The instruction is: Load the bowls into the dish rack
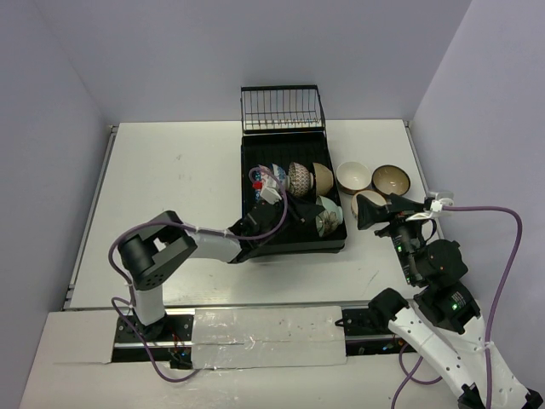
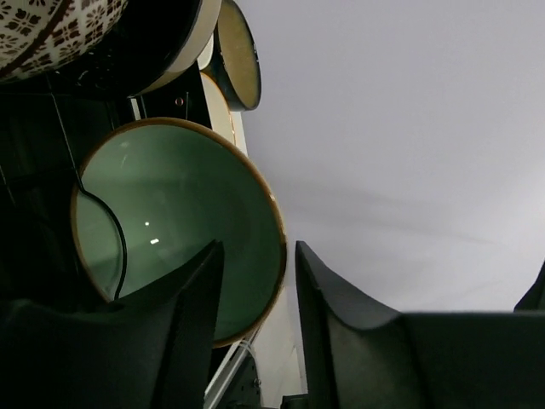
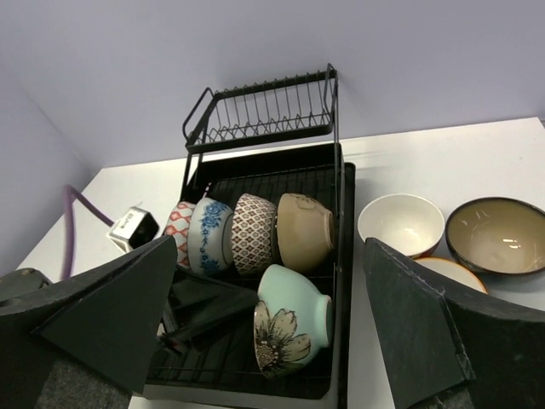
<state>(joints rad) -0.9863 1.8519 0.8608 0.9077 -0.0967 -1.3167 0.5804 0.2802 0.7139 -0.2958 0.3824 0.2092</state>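
The orange-rimmed bowl (image 1: 365, 198) (image 3: 451, 272) is below, so my right gripper should next tip its open fingers down and lower them over the near rim of that bowl, clear of the bowls beyond.
The black dish rack (image 1: 249, 166) (image 3: 347, 290) holds a row of bowls on edge: red-patterned (image 3: 179, 230), blue-white (image 3: 207, 237), brown-patterned (image 3: 254, 232) and tan (image 3: 304, 230). In front of them stands a pale green flowered bowl (image 1: 329, 219) (image 3: 294, 328). My left gripper (image 1: 308, 218) (image 2: 257, 249) is inside the rack at that bowl's green inside (image 2: 170, 230). Its jaws are parted, and the brown rim sits loose in the gap. To the right of the rack, my right gripper (image 1: 379, 205) (image 3: 272, 341) hangs wide open and holds nothing.
Three bowls stand on the table right of the rack: a white one (image 1: 353, 176) (image 3: 400, 223), a dark-rimmed tan one (image 1: 391, 179) (image 3: 498, 234), and one (image 3: 451, 271) partly hidden by my right finger. The upright wire basket (image 1: 281, 109) stands at the rack's far end.
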